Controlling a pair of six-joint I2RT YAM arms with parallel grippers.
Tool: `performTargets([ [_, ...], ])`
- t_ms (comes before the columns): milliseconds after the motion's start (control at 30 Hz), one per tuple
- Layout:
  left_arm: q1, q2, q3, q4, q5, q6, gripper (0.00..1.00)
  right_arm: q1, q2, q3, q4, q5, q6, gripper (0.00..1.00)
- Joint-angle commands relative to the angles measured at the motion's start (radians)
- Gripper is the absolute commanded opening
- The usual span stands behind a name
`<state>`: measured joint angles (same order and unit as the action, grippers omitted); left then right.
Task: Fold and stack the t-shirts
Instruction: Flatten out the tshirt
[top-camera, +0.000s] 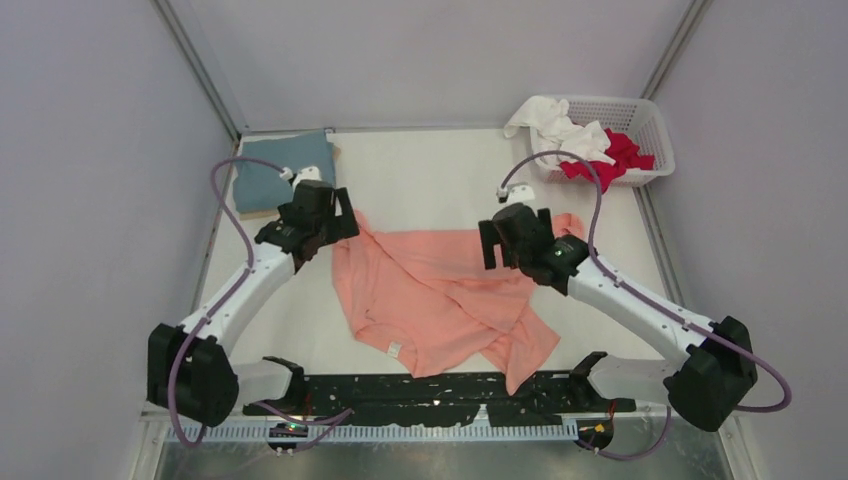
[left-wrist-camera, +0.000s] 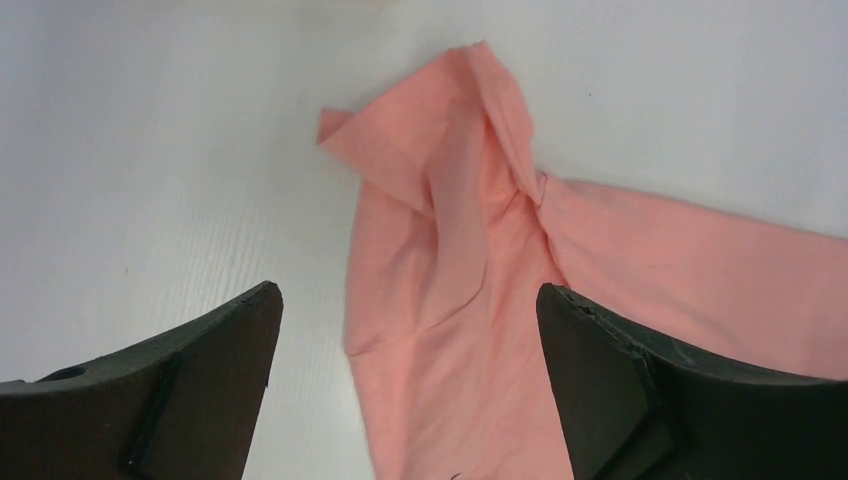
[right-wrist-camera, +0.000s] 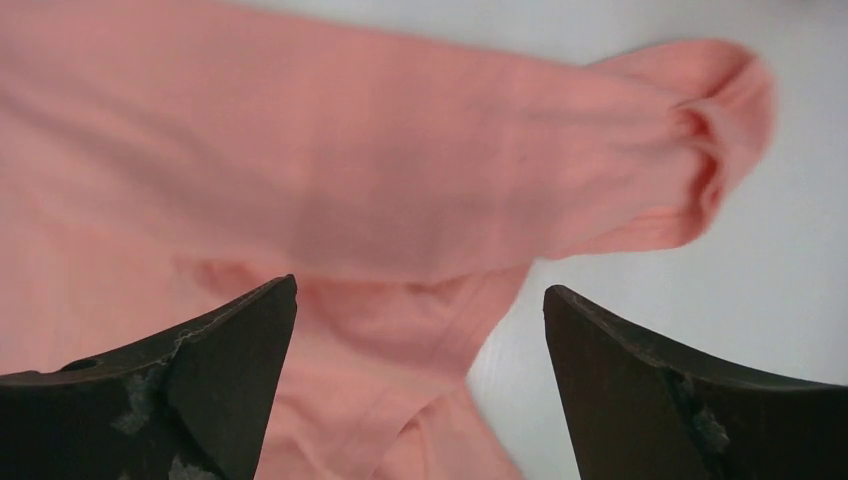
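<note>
My right gripper draws back toward the base and down onto the t-shirt's folded-over hem tip (top-camera: 505, 326) (right-wrist-camera: 378, 458) below it next, since that tip lies doubled over.
A salmon-pink t-shirt (top-camera: 430, 295) lies crumpled across the middle of the white table (top-camera: 420, 175), its label near the front. My left gripper (top-camera: 345, 215) hovers open over its left sleeve corner (left-wrist-camera: 440, 190); nothing sits between the fingers (left-wrist-camera: 200, 370). Over the shirt's right sleeve (right-wrist-camera: 690, 140), my right gripper (top-camera: 488, 245) also stands open and holds nothing. A folded teal-blue t-shirt (top-camera: 275, 175) rests at the back left with a tan one peeking out from under its far corner. White (top-camera: 560, 125) and red (top-camera: 610, 160) t-shirts fill the basket.
A white lattice basket (top-camera: 650, 125) stands at the back right corner. Grey walls close in the table on three sides. A black bar with cables (top-camera: 440, 395) runs along the near edge between the arm bases.
</note>
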<state>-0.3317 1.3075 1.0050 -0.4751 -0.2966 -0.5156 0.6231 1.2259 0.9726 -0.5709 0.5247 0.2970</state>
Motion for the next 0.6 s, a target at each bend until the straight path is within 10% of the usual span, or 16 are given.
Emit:
performTargets([
  [0, 0.013, -0.112, -0.152, 0.036, -0.035, -0.113, 1.00, 0.103, -0.052, -0.160, -0.050, -0.415, 0.013, 0.99],
  [567, 0.016, -0.129, -0.261, 0.063, 0.015, -0.136, 1.00, 0.224, 0.036, -0.271, -0.108, -0.403, 0.127, 0.58],
])
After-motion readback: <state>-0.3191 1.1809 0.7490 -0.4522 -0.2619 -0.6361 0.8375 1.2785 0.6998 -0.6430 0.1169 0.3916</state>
